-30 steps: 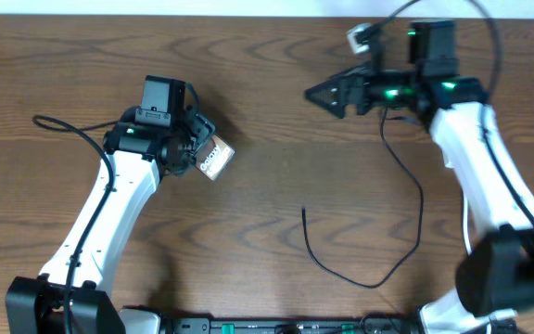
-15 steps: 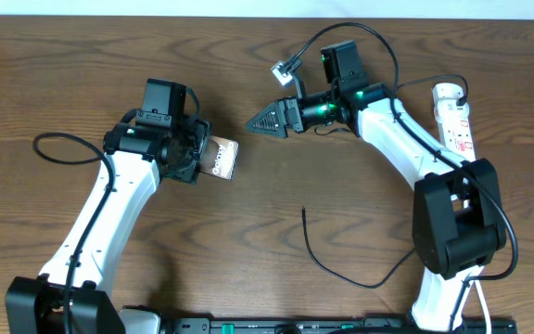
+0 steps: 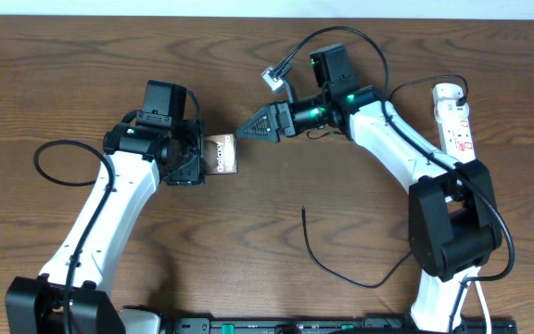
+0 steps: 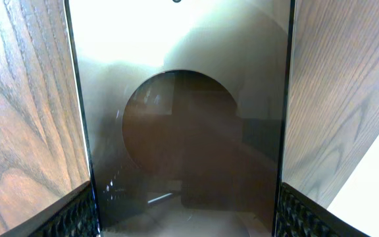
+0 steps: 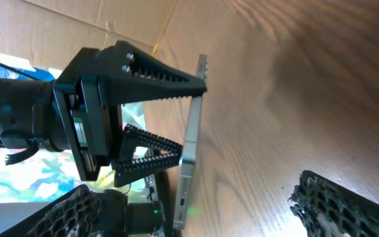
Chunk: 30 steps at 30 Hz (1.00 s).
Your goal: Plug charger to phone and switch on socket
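My right gripper should next move back and to the left in the overhead view onto the phone's loose end (image 3: 230, 154) (image 5: 190, 146), because it is on that side of my fingers.
My left gripper (image 3: 206, 156) is shut on the phone (image 3: 222, 155), a small brown slab with white lettering, and holds it with its free end towards the right. In the left wrist view the phone's glossy face (image 4: 183, 125) fills the space between my left fingers (image 4: 186, 227). My right gripper (image 3: 250, 129) is open, just right of and beyond the phone. In the right wrist view the phone (image 5: 191, 141) is edge-on, between my right fingers (image 5: 199, 201). The charger's thin black cable (image 3: 341, 273) lies loose on the table, its tip near the middle. The white socket (image 3: 455, 116) lies at the far right.
The wooden table (image 3: 267, 56) runs to a pale back edge at the top. The right arm's links (image 3: 387, 139) span from the socket side to the middle. A black cable loop (image 3: 58, 153) trails left of the left arm.
My right gripper has swung left from further right to just beside the phone. My left gripper has turned the phone from tilted to level, pointing right.
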{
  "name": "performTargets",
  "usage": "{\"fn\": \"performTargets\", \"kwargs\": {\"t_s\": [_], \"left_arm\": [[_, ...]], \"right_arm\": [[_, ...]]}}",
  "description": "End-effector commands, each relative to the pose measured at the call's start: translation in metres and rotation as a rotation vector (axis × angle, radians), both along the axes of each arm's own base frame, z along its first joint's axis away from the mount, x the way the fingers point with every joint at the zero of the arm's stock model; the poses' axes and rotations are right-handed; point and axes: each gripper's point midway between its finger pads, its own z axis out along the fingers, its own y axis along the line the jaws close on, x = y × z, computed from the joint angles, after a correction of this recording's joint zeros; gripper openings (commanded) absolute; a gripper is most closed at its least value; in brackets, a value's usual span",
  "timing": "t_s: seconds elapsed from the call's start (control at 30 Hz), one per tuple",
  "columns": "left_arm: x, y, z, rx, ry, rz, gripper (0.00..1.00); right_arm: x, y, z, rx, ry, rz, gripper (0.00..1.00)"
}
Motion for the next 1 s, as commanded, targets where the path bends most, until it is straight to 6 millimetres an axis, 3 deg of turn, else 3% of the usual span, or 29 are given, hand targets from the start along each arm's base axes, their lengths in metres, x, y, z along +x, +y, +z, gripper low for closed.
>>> {"fn": "performTargets", "kwargs": {"t_s": [0.0, 0.43, 0.97], "left_arm": [[0.0, -0.002, 0.007, -0.032, -0.006, 0.047, 0.07], [0.0, -0.002, 0.007, -0.055, 0.007, 0.106, 0.07], [-0.003, -0.016, 0.01, -0.136, 0.028, 0.096, 0.07]], "right_arm": [[-0.011, 0.015, 0.008, 0.018, 0.008, 0.043, 0.94], [-0.037, 0.045, -0.002, -0.038, -0.01, 0.09, 0.9], [-0.048, 0.068, -0.012, -0.1, -0.05, 0.08, 0.82]]}}
